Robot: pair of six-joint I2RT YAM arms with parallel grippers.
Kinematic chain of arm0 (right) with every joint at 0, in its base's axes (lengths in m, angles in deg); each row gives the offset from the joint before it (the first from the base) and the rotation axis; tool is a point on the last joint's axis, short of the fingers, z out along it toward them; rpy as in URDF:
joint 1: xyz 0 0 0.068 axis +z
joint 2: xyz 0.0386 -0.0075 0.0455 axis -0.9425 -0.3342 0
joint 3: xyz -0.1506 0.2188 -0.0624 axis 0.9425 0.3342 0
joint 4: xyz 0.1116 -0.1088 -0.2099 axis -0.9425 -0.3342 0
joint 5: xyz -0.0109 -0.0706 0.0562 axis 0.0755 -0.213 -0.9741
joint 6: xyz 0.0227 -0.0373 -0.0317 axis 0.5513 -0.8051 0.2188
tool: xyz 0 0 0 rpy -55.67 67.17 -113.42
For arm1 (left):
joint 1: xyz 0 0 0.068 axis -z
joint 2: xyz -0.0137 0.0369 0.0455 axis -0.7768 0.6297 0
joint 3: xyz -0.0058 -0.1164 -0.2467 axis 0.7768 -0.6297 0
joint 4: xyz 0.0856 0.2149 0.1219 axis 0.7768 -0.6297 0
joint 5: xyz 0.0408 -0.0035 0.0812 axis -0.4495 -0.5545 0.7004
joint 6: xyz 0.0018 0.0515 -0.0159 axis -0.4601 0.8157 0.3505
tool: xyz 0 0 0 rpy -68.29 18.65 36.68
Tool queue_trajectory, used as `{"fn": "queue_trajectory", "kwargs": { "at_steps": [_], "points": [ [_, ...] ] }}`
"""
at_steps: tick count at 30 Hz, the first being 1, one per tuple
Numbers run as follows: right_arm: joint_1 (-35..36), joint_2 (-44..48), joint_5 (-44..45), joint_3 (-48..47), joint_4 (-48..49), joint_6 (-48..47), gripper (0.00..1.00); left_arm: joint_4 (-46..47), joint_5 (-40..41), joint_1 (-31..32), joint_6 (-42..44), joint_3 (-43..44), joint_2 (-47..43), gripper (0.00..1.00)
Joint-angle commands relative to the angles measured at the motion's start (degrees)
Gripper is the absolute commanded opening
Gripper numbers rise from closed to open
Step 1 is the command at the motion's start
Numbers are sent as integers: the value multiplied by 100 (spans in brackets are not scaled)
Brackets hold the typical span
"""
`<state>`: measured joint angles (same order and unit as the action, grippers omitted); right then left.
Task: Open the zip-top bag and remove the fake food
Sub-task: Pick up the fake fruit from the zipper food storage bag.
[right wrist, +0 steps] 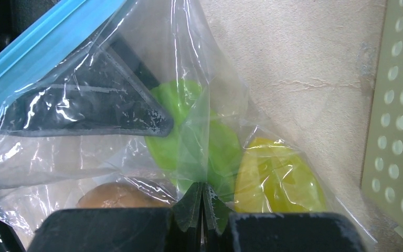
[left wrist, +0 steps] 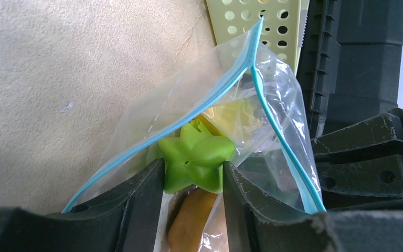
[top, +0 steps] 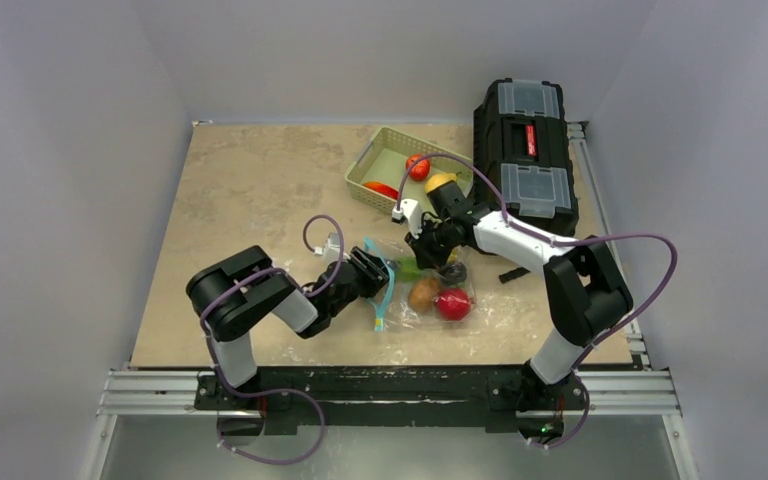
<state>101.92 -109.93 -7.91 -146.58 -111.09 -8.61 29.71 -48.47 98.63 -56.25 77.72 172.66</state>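
My left gripper draws the green fruit [left wrist: 195,157] up and outward from the bag's zip opening next and releases it over the basket's bare bottom, which lies outward.
The clear zip-top bag [top: 430,290] lies mid-table, its teal zip mouth [left wrist: 225,86] open toward my left arm. My left gripper [top: 372,270] reaches into the mouth and is shut on a green star-shaped fruit [left wrist: 195,157]. A brown piece [left wrist: 189,220] lies below it and a yellow piece [left wrist: 231,115] behind. My right gripper [top: 430,245] is shut on a pinch of the bag's plastic [right wrist: 203,173] at its far side. Through the plastic I see the green fruit [right wrist: 189,131], a yellow piece [right wrist: 278,176] and a brown piece [right wrist: 115,195]. A red piece [top: 452,303] sits in the bag.
A pale green basket [top: 368,172] at the back holds a red piece [top: 417,166], another red one [top: 381,188] and a yellow-orange one [top: 440,183]. A black toolbox [top: 526,150] stands to its right. A small black object [top: 512,273] lies right of the bag.
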Motion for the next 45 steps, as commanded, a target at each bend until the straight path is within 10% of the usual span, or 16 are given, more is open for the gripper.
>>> {"fn": "queue_trajectory", "kwargs": {
  "at_steps": [1, 12, 21, 45],
  "points": [
    [-30, -33, 49, -166, 33, 64, 0, 753, -183, -45, 221, 77, 99, 44],
    [28, -302, 115, -219, -97, 48, 0, 748, -602, -44, 359, 440, 314, 49],
    [29, -231, -36, -233, -91, 49, 0, 963, -618, -99, 723, 266, 112, 0],
    [-6, 309, 486, -30, 189, -28, 0, -1967, -523, -239, 2134, -987, -3429, 0]
  ]
}}
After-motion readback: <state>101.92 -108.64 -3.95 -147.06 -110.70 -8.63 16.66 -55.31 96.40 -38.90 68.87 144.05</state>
